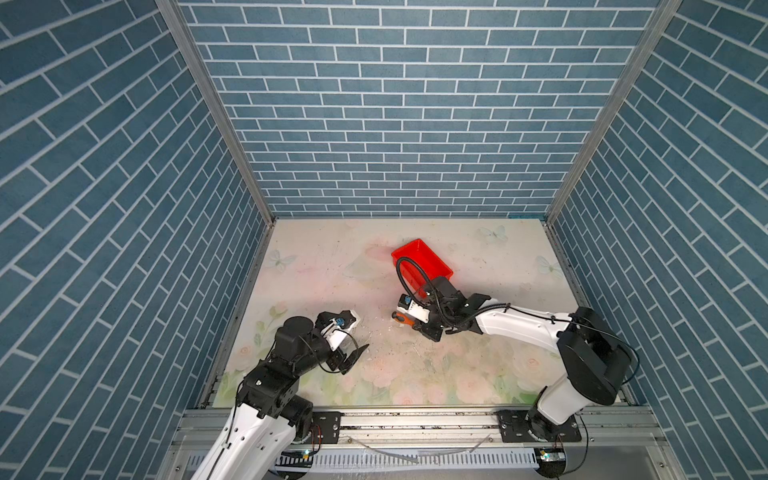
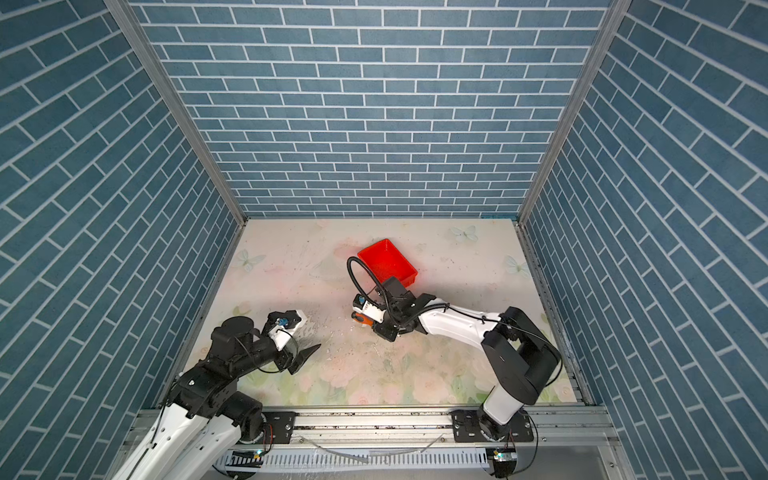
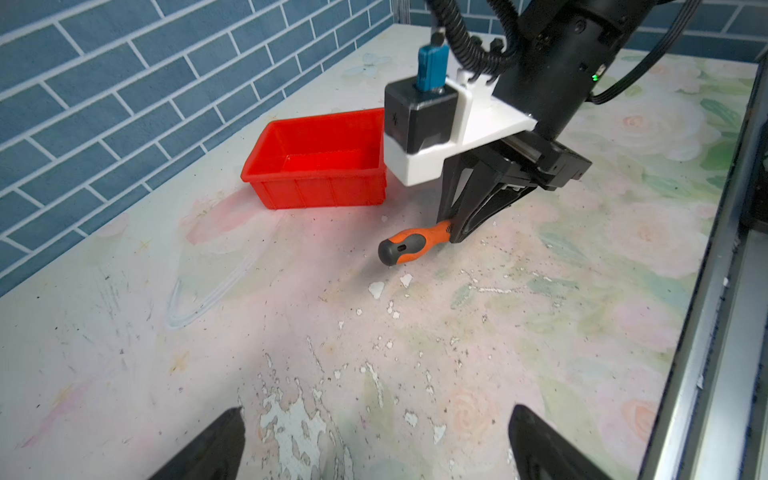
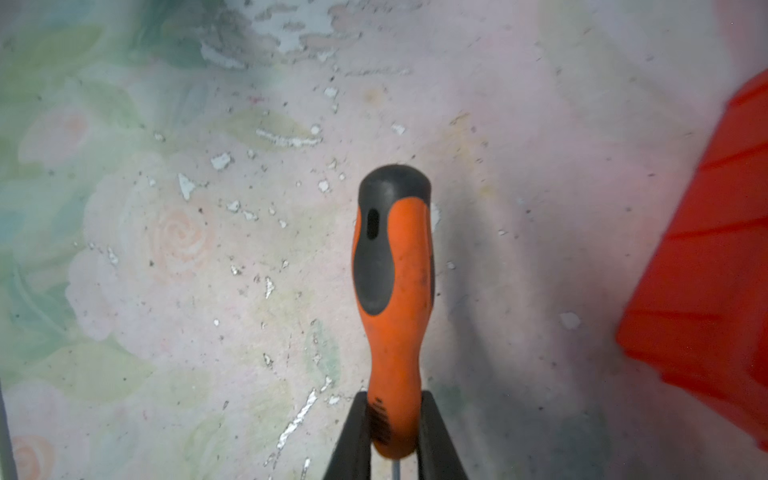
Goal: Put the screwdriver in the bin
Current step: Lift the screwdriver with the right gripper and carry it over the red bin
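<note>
The bin's empty bottom lies outward of my right gripper, so next my right gripper will lift over the bin's near side, turn the screwdriver's handle outward, go down and let go of the screwdriver (image 3: 409, 245).
The screwdriver (image 3: 409, 245) has an orange handle and a black butt end. My right gripper (image 3: 451, 230) is shut on the narrow front of that handle. In the right wrist view the handle (image 4: 392, 291) sticks out from between the black fingers (image 4: 357, 432), and only a sliver of the shaft shows. It lies low over the table, just in front of the red bin (image 1: 419, 249), which is empty. In both top views the handle (image 1: 402, 318) (image 2: 360, 318) points left. My left gripper (image 1: 359, 330) (image 3: 376, 419) is open and holds nothing, to the left of the screwdriver.
The floral table top (image 1: 478, 365) is scuffed, with flaking paint. Blue brick-pattern walls (image 1: 415, 124) close it in on three sides. A metal rail (image 1: 415, 419) runs along the front. The right arm's cable loop (image 1: 405, 266) hangs over the bin's near corner.
</note>
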You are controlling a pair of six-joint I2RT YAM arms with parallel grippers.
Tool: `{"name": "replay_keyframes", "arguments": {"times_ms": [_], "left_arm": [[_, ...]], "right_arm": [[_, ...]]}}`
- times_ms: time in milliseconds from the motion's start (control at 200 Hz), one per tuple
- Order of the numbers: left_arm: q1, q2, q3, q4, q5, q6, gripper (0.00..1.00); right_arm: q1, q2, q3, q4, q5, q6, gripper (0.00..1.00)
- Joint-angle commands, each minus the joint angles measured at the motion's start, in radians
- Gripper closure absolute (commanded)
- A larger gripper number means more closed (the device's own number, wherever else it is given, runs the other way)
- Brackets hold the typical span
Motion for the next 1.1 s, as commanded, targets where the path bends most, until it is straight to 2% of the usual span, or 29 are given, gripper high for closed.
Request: {"name": "replay_keyframes", "arguments": {"times_ms": [0, 115, 290, 470, 615, 850, 1095], "left_arm": [[-0.015, 0.047, -0.025, 0.178, 0.005, -0.06, 0.0], [-0.043, 0.144, -0.028, 0.293, -0.004, -0.071, 0.0], [-0.116, 0.336, -0.013, 0.463, -0.118, -0.061, 0.0], [-0.171, 0.537, 0.004, 0.688, -0.195, -0.081, 0.0], [-0.208, 0.657, 0.049, 0.741, -0.19, -0.092, 0.0], [-0.225, 0.661, 0.039, 0.737, -0.199, -0.109, 0.0], [-0.23, 0.613, 0.027, 0.701, -0.221, -0.106, 0.0]], "right_arm": [[-0.033, -0.057, 0.033, 0.049, 0.085, 0.082, 1.0], [-0.084, -0.077, 0.063, 0.089, 0.114, 0.15, 1.0], [-0.181, -0.042, 0.123, 0.147, 0.152, 0.266, 1.0], [-0.249, 0.064, 0.231, 0.137, 0.152, 0.373, 1.0], [-0.261, 0.174, 0.324, 0.148, 0.156, 0.429, 1.0], [-0.263, 0.346, 0.451, 0.174, 0.19, 0.507, 1.0], [-0.263, 0.466, 0.528, 0.181, 0.205, 0.504, 1.0]]}}
